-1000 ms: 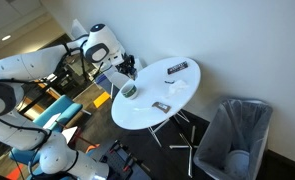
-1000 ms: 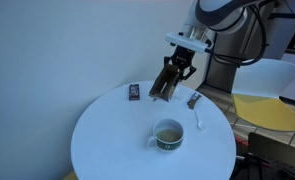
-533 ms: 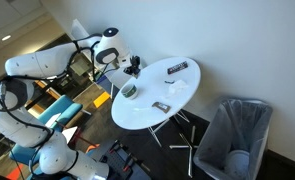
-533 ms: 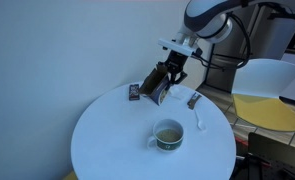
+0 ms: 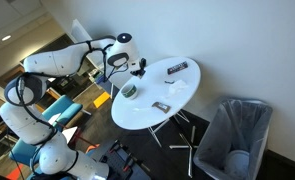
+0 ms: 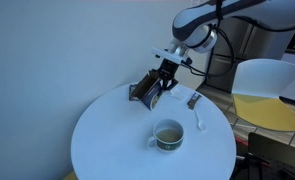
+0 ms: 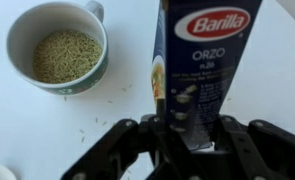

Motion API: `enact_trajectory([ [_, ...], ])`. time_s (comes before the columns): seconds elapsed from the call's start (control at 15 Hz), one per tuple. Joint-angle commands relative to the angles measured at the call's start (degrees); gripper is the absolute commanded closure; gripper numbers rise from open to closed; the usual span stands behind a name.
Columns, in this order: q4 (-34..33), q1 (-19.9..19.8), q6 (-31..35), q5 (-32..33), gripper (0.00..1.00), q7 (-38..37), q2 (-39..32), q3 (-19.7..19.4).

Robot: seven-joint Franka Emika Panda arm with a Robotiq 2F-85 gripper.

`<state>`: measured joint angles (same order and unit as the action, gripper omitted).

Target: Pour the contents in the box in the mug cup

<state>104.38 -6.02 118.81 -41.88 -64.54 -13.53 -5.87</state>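
Note:
My gripper next moves outward and down, tilts the box upright and releases it on clear tabletop past the cup, as the mug cup [image 6: 168, 135] holds orzo.
My gripper [image 7: 185, 138] is shut on the box [image 7: 202, 60], a dark blue Barilla orzo carton. In an exterior view the box [image 6: 147, 88] hangs tilted above the far side of the white round table [image 6: 107, 140], behind the mug cup [image 6: 168, 135]. The white mug cup [image 7: 59, 47] with a dark green band holds orzo and stands at the upper left of the wrist view; a few grains lie scattered on the table beside it. In an exterior view the gripper [image 5: 137, 68] is above the table's far edge near the mug cup [image 5: 130, 90].
A flat dark oblong with white marks [image 5: 177, 68] and a small flat grey piece [image 5: 160, 106] lie on the table. A white spoon-like item [image 6: 201, 115] lies at its edge. A grey bin [image 5: 235, 135] stands beside the table. A yellow chair seat [image 6: 272, 108] is nearby.
The arm has swung the box away from the mug toward the table's far side, and the box is turned back more upright. The mug has not moved.

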Motion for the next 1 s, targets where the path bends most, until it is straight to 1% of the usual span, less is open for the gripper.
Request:
enact_trajectory([
  [0.0, -0.1, 0.0, -0.2, 0.1, 0.62, 0.0, -0.3, -0.1],
  [0.07, -0.1, 0.0, -0.2, 0.1, 0.62, 0.0, -0.3, -0.1],
  [0.13, -0.1, 0.0, -0.2, 0.1, 0.87, 0.0, -0.3, -0.1],
  [0.27, -1.0, -1.1, -1.5, -4.6, 0.87, 1.4, -1.3, 0.4],
  [0.6, -2.5, -3.1, -2.8, -21.3, 0.87, 7.7, -5.3, 0.8],
  [0.73, -3.2, -3.3, -3.6, -25.8, 0.87, 10.0, -7.3, 0.7],
  [0.93, -4.8, -3.3, -4.2, -29.4, 0.87, 10.9, -10.6, 0.5],
])
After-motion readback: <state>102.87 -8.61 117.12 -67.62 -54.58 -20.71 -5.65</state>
